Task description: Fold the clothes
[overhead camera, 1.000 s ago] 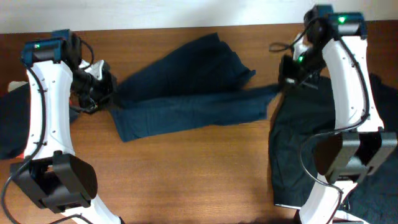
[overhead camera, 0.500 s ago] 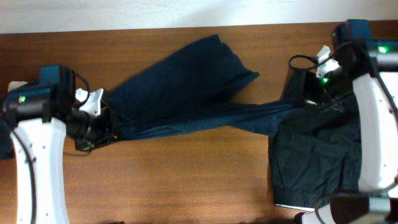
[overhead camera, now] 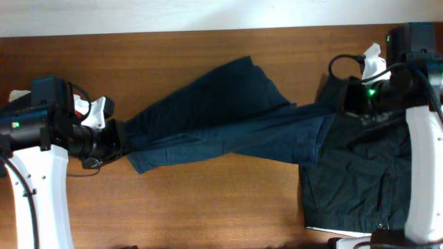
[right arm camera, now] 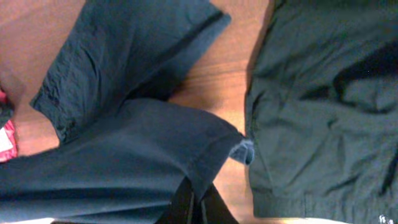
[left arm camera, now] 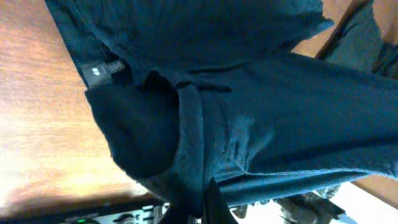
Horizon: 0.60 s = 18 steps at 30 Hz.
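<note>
The held hem, drawn out over the near-black shorts (overhead camera: 360,173), goes down, outward and toward the navy shorts' far leg next. Then my right gripper opens.
The navy blue shorts (overhead camera: 221,117) are stretched across the wooden table between my two grippers. My left gripper (overhead camera: 118,138) is shut on their waistband at the left; the left wrist view shows the waistband (left arm camera: 186,124) and a label (left arm camera: 99,71) above my fingers (left arm camera: 208,205). My right gripper (overhead camera: 339,104) is shut on a leg hem at the right; the right wrist view shows the hem (right arm camera: 205,149) pinched between my fingers (right arm camera: 196,202). The near-black shorts (overhead camera: 360,173) lie flat at the right, also in the right wrist view (right arm camera: 323,93).
The table (overhead camera: 208,200) runs to a white wall (overhead camera: 208,14) at the back. A dark cloth (overhead camera: 8,155) lies at the far left edge. A small red and white object (overhead camera: 84,105) sits near my left arm.
Both arms pulled apart and toward the front, stretching the navy shorts taut. The right gripper moved right over the near-black shorts; the left gripper moved down and left.
</note>
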Tool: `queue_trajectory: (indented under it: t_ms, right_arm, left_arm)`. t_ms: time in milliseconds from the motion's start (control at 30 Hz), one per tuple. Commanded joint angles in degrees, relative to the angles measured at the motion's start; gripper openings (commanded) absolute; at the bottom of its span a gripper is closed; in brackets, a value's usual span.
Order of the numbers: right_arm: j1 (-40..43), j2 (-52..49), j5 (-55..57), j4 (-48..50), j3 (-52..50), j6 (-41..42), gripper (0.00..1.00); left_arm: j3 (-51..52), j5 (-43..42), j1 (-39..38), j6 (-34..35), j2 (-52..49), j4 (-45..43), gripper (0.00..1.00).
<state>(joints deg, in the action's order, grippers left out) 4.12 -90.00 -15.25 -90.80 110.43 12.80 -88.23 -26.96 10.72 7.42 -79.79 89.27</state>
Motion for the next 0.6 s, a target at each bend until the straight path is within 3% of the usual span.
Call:
queue_trajectory:
  t_ms: [0,333,567]
  right_arm:
    - [-0.87,-3.93,11.19,7.61,0.35,-3.45,0.05]
    - [-4.79,-14.78,11.21,19.10,0.35,-5.07,0.05]
    - [-5.53,-21.57,10.60,25.83,0.35,-5.07,0.05]
  left_arm:
    - [5.25,11.06,2.84,6.88,0.52,-5.25,0.01]
    - [19.37,11.76,3.06,19.67,0.52,-20.83,0.01]
    - [30.01,11.98,3.06,20.87,0.42,-38.32,0.00]
